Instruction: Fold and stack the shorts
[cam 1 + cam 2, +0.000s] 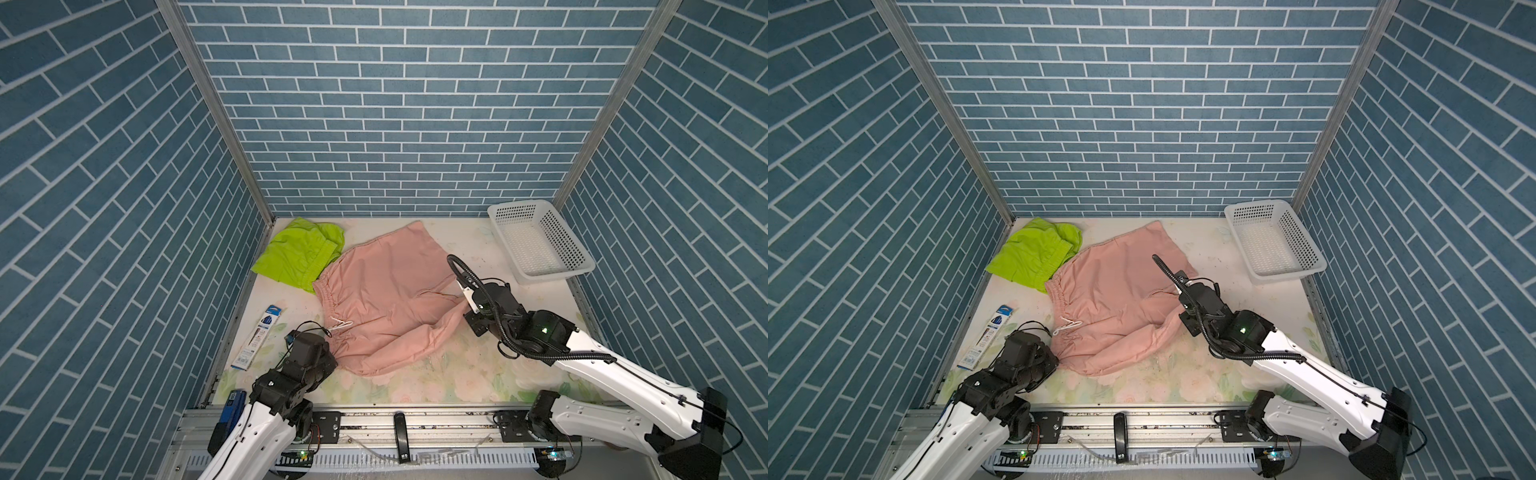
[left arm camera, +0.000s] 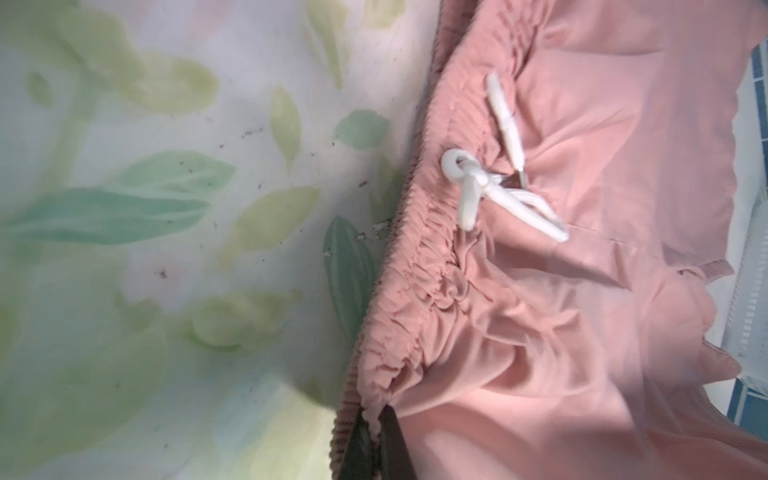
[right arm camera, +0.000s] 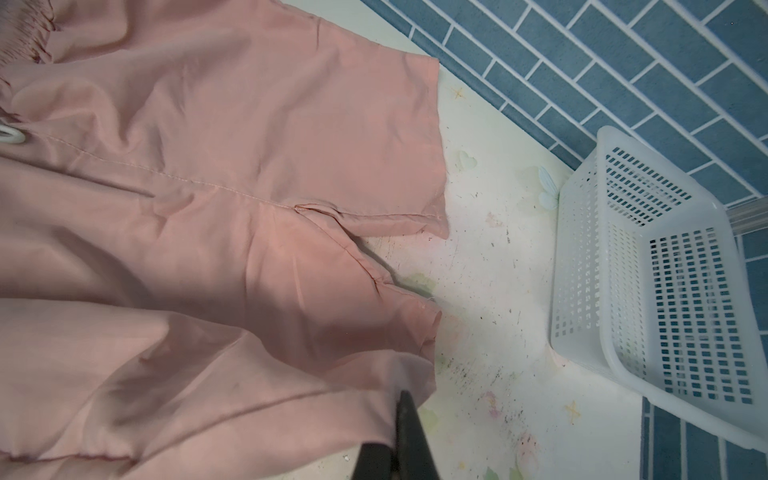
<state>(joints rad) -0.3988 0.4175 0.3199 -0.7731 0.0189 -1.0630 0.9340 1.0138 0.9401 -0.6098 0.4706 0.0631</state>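
My right gripper moves up and outward next, since the far leg lies flat and spread. It will then let go above that leg (image 1: 419, 225) (image 3: 432, 64), so that the near leg's hem drops onto it.
The salmon pink shorts (image 1: 390, 291) (image 1: 1117, 291) lie spread across the middle of the floral table, with the gathered waistband and white drawstring (image 2: 469, 187) toward the left. My left gripper (image 1: 333, 356) (image 2: 380, 415) is shut on the near corner of that waistband. My right gripper (image 1: 464, 305) (image 3: 400, 401) is shut on the hem of the near leg, which is lifted well off the table. The lime green shorts (image 1: 299, 253) (image 1: 1034, 253) sit crumpled at the back left, with the pink waistband's far end lying over their edge.
A white perforated basket (image 1: 521, 204) (image 3: 623, 249) stands empty at the back right, by the wall. A flat blue-and-white package (image 1: 259, 338) lies along the left wall. Blue brick-pattern walls close in three sides.
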